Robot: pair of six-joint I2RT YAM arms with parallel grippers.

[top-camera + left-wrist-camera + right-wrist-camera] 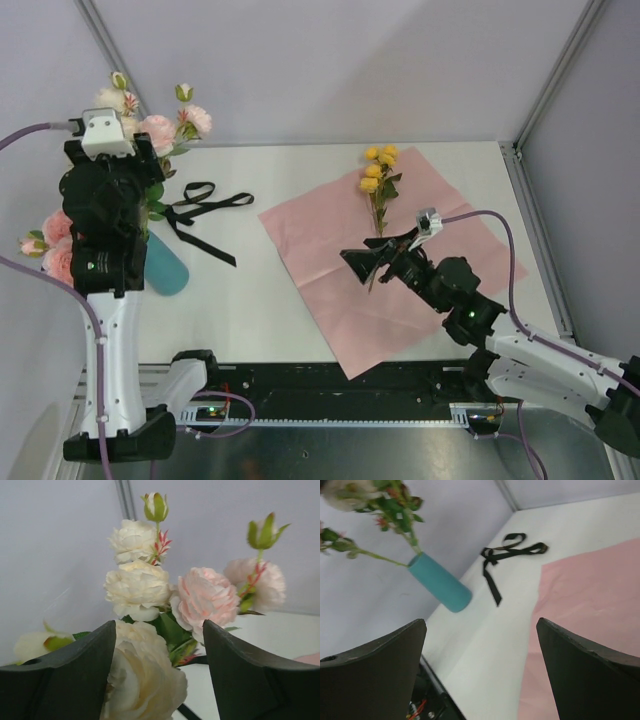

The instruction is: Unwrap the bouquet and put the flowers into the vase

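Observation:
The sprig's stem (pixel 379 223) lies below and outward of the robot's right gripper, bare of blooms there, so the right gripper should next move outward, tip its fingers down and lower them around it.
The teal vase (pixel 168 268) stands at the table's left with pink and cream flowers (pixel 158 130) in it; the right wrist view shows the vase (pixel 440 582) with stems rising from its mouth. My left gripper (pixel 159 625) hangs among the blooms, open. A cream rose (pixel 142 680) sits between the jaws against the left finger, clear of the right one. A yellow flower sprig (pixel 378 172) lies on the spread pink paper (pixel 440 260). No wrapped bouquet shows. My right gripper (pixel 362 260) hovers open and empty over the middle of the paper, near the sprig's stem end.
The untied black ribbon (pixel 203 205) lies on the white table between vase and paper. Metal frame posts rise at the back left and right corners. A black rail runs along the near edge by the arm bases.

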